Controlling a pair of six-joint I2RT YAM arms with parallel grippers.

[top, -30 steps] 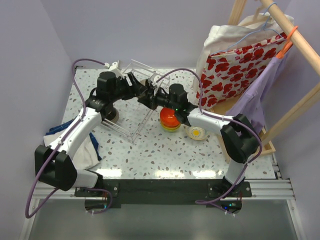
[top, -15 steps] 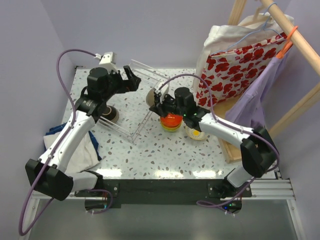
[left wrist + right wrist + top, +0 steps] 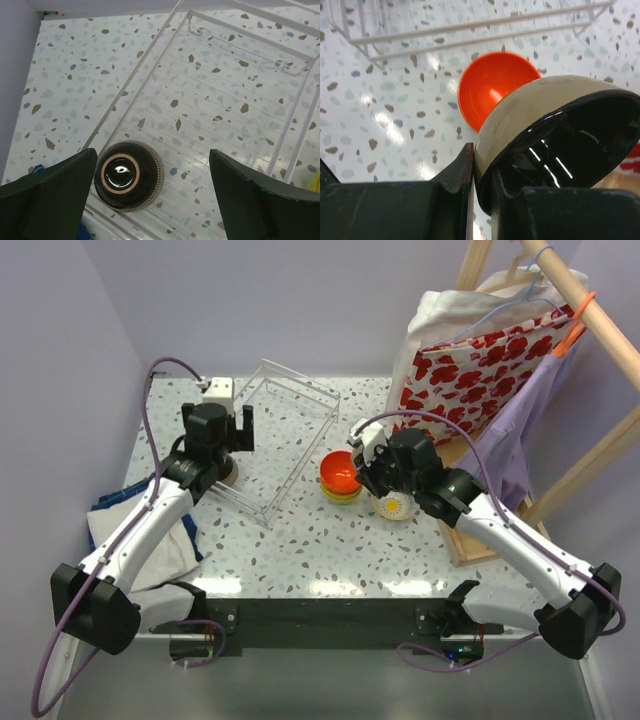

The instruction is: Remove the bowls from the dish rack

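Observation:
My right gripper moves back and down to the table on the near side of the stack (image 3: pixel 340 478) next and releases the tan bowl's rim, since the table there lies bare.
The white wire dish rack (image 3: pixel 290 430) stands at the back left of the table. One dark brown bowl (image 3: pixel 129 175) lies upside down on its floor, near its left corner (image 3: pixel 226 472). My left gripper (image 3: pixel 233 426) hovers open above that bowl, its fingers (image 3: pixel 50 200) spread wide and touching nothing. My right gripper (image 3: pixel 368 455) is shut on the rim of the tan bowl (image 3: pixel 540 110), which has a dark inside, and holds it just right of the stack. The stack (image 3: pixel 340 478) has an orange-red bowl (image 3: pixel 487 90) on top. A cream patterned bowl (image 3: pixel 393 505) sits beside it.
A wooden clothes rack (image 3: pixel 590 320) with a red-flowered bag (image 3: pixel 470 380) and hanging clothes stands at the right. A pile of white and blue cloth (image 3: pixel 150 535) lies at the table's left edge. The walls close in behind and at the left.
My right gripper has drawn back out of the rack, carrying the tan bowl to the right of the stack. My left gripper has let go and swung left above the dark brown bowl.

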